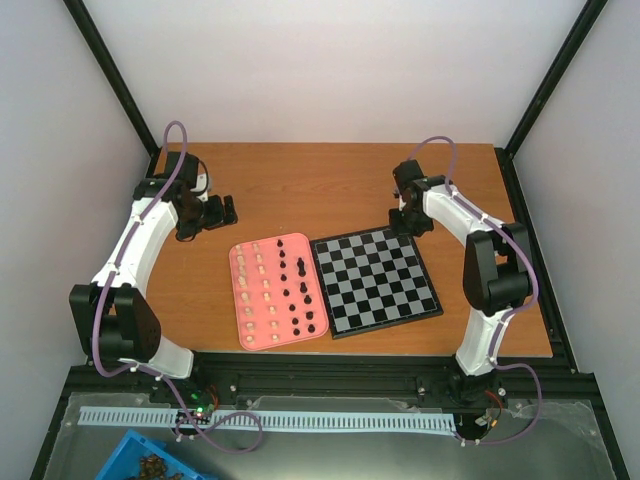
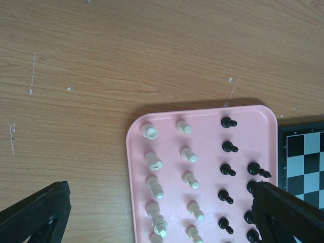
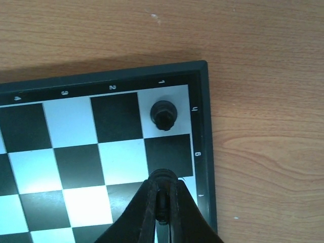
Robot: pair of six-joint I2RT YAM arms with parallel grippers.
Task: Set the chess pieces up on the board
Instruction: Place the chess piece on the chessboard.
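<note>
My right gripper is holding its black piece and will move down next until the piece stands on the dark square (image 3: 169,153) beside the corner piece. It will then let go of the piece there, since that square is still empty.
The board (image 1: 375,280) lies right of centre, and its far right corner fills the right wrist view (image 3: 76,152). One black piece (image 3: 164,114) stands on the white corner square. My right gripper (image 3: 162,202) is shut on another black piece (image 3: 167,178) and holds it just above the squares in front of that one; the gripper hides it in the top view (image 1: 405,222). Cream pieces (image 1: 262,290) and black pieces (image 1: 300,290) stand in rows on the pink tray (image 1: 237,290). My left gripper (image 1: 225,210) is open and empty above the tray's far end (image 2: 207,152), with its fingers (image 2: 40,212) wide apart.
A blue bin (image 1: 150,462) sits below the table's near edge at the left. A pale toothed strip (image 1: 260,420) runs along the front rail. Black frame posts (image 1: 110,70) rise at the back corners. Bare wood lies beyond the tray and board.
</note>
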